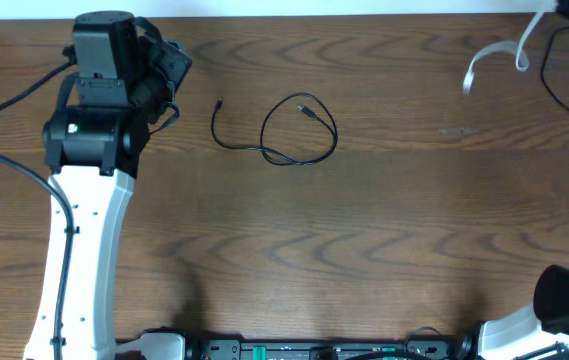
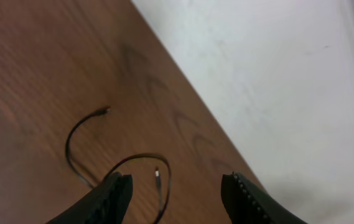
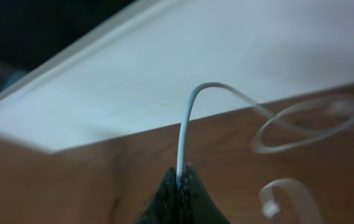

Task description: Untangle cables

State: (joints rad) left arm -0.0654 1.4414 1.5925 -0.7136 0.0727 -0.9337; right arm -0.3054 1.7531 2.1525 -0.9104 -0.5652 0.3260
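Note:
The right gripper will swing right and lower to let go of the white cable (image 1: 484,56), because the tabletop beside the second black cable is to the gripper's right in the overhead view.
The black cable (image 1: 265,150) lies in a loose loop on the wooden table, its two plug ends free. In the left wrist view it (image 2: 69,140) lies just ahead of the fingers. My left gripper (image 1: 176,85) (image 2: 177,180) is open and empty, to the left of the black cable and apart from it. The white cable (image 1: 484,56) lies curled at the far right and rises toward the top edge. My right gripper (image 3: 181,174) is shut on the white cable (image 3: 186,118), holding it up between its ends. It lies partly inside the overhead view, at the top right corner.
The table's far edge (image 2: 183,93) meets a white wall. A second black cable lies at the far right. The right arm's base (image 1: 564,295) sits at the front right corner.

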